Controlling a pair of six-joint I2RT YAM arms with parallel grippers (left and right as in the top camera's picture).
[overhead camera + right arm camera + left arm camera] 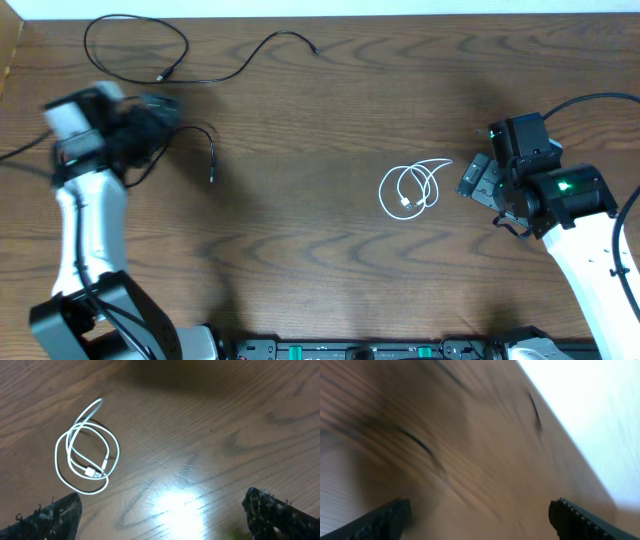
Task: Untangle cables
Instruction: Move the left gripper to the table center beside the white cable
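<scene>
My right gripper will lower sideways onto the white coil's closest side (431, 177) (110, 437), since the coil lies below it and to its left in the overhead view.
A white cable (412, 188) lies coiled alone at the table's middle right; it also shows in the right wrist view (87, 455). A long black cable (140, 45) loops across the far left of the table. A second black cable (205, 145) lies just right of my left gripper. My left gripper (150, 118) is open and empty, its view blurred (480, 517), with black cable streaks (417, 442) ahead. My right gripper (478, 182) is open and empty, just right of the white coil (162, 515).
The wooden table (300, 250) carries everything. Its far edge (400, 12) meets a white wall, close to the long black cable. Thick black robot cords (590, 100) trail off the right arm.
</scene>
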